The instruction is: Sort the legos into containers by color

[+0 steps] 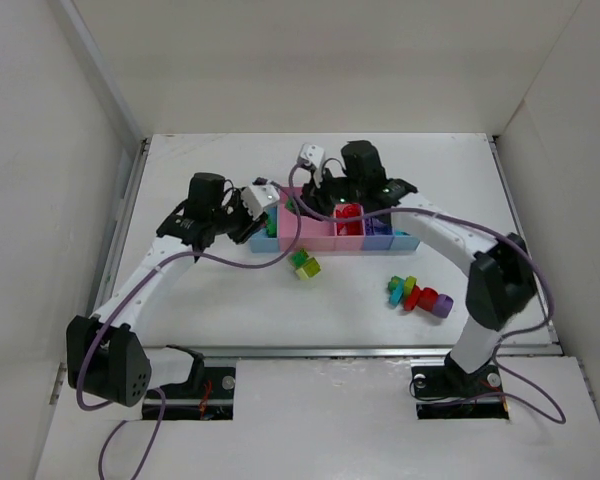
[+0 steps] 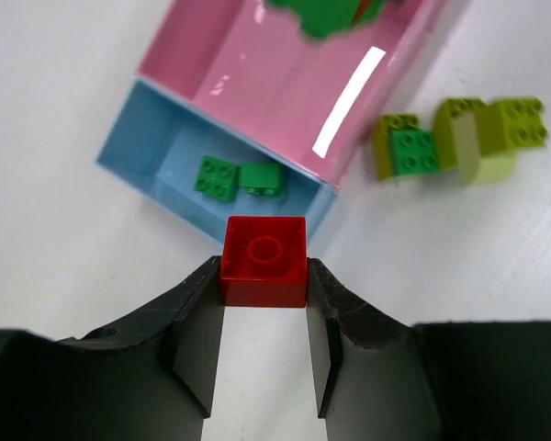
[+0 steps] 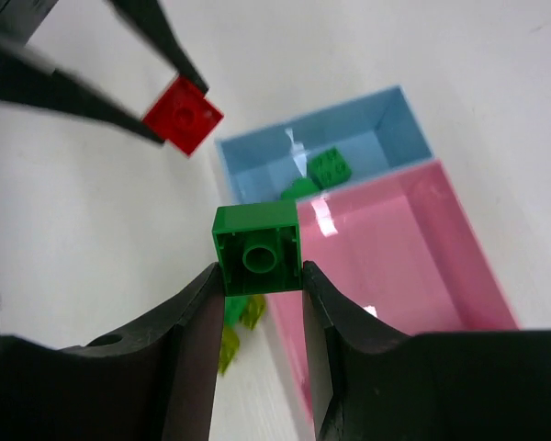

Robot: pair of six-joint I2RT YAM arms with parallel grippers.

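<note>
I should move my left gripper to the right in the top view and let go of the red lego over the narrow pink tray (image 1: 349, 219), because matching red legos are there.
My left gripper (image 2: 264, 276) is shut on a red lego (image 2: 264, 260), held just off the near corner of the light blue tray (image 2: 138, 138), which holds two green legos (image 2: 237, 177). My right gripper (image 3: 257, 271) is shut on a green lego (image 3: 257, 248) above the edge between the light blue tray (image 3: 386, 124) and the wide pink tray (image 3: 413, 257). The red lego (image 3: 184, 114) in the left fingers shows in the right wrist view too. In the top view both grippers, left (image 1: 252, 222) and right (image 1: 305, 205), hang over the left end of the containers (image 1: 320, 240).
A green and yellow-green chain (image 2: 459, 138) lies on the table just in front of the trays (image 1: 305, 264). A mixed cluster of legos (image 1: 418, 294) lies at the front right. Red legos (image 1: 348, 218) fill the narrow pink tray. White walls enclose the table.
</note>
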